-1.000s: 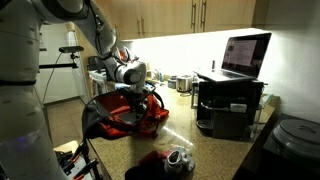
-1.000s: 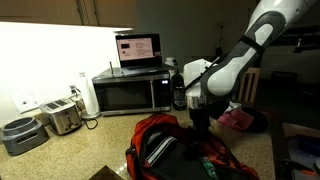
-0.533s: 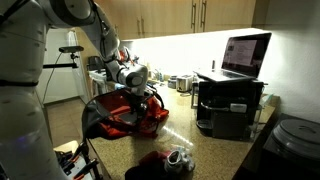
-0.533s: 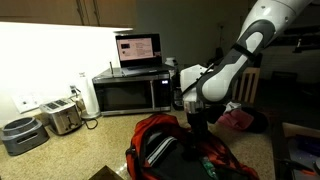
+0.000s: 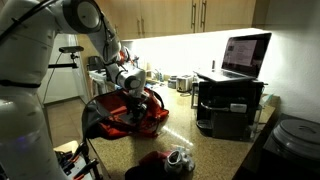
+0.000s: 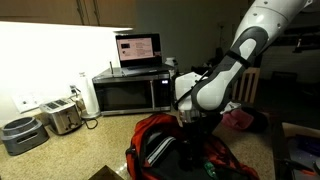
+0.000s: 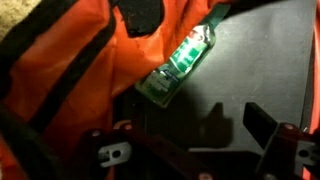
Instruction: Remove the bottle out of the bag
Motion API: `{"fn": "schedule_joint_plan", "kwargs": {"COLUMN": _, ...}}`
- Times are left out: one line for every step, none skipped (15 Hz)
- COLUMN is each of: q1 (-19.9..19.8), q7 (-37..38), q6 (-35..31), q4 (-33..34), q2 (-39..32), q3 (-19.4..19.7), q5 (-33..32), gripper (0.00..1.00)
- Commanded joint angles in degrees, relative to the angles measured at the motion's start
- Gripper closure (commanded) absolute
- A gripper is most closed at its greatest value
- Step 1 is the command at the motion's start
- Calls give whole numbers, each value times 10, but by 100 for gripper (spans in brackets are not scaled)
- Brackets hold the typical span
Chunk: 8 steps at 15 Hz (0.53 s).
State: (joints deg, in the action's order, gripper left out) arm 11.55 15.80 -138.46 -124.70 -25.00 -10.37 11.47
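I should next move my gripper toward the left in the wrist view and down onto the green bottle's near end, since it lies below and to that side.
The red bag with black trim lies open on the counter in both exterior views. In the wrist view its orange-red fabric frames a dark interior, where a green bottle lies on its side, slanting up to the right. My gripper hangs in the bag's mouth, just short of the bottle's near end. It is open and holds nothing. One dark finger shows at the lower right; the other finger shows at the lower left.
A microwave with a laptop on top stands behind the bag, and a toaster stands beside it. A small dark-red cloth heap with a shiny object lies near the counter's front. A black appliance carries a laptop.
The arm has sunk a little further toward the bag's opening. The gripper has stayed open, and the bag has not moved.
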Motion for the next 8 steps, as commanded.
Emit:
{"fn": "schedule_joint_plan", "kwargs": {"q1": 3, "q7": -10, "q6": -17, "q4": 2, "q2": -16, "q3": -11, "q5": 28, "gripper": 0}}
{"fn": "schedule_joint_plan", "kwargs": {"q1": 5, "q7": -8, "q6": -13, "q4": 2, "q2": -18, "q3": -11, "q5": 27, "gripper": 0}}
{"fn": "schedule_joint_plan", "kwargs": {"q1": 7, "q7": -5, "q6": -8, "q4": 2, "q2": -20, "q3": -10, "q5": 26, "gripper": 0}}
{"fn": "schedule_joint_plan", "kwargs": {"q1": 9, "q7": -2, "q6": -2, "q4": 2, "q2": -22, "q3": -8, "q5": 21, "gripper": 0}}
{"fn": "schedule_joint_plan", "kwargs": {"q1": 12, "q7": 2, "q6": 3, "q4": 2, "q2": -22, "q3": -4, "q5": 17, "gripper": 0}}
{"fn": "schedule_joint_plan", "kwargs": {"q1": 12, "q7": 1, "q6": 8, "q4": 3, "q2": -22, "q3": -3, "q5": 15, "gripper": 0}}
{"fn": "schedule_joint_plan", "kwargs": {"q1": 13, "q7": 1, "q6": 11, "q4": 2, "q2": -22, "q3": -1, "q5": 13, "gripper": 0}}
{"fn": "schedule_joint_plan", "kwargs": {"q1": 12, "q7": -1, "q6": 11, "q4": 2, "q2": -22, "q3": -1, "q5": 13, "gripper": 0}}
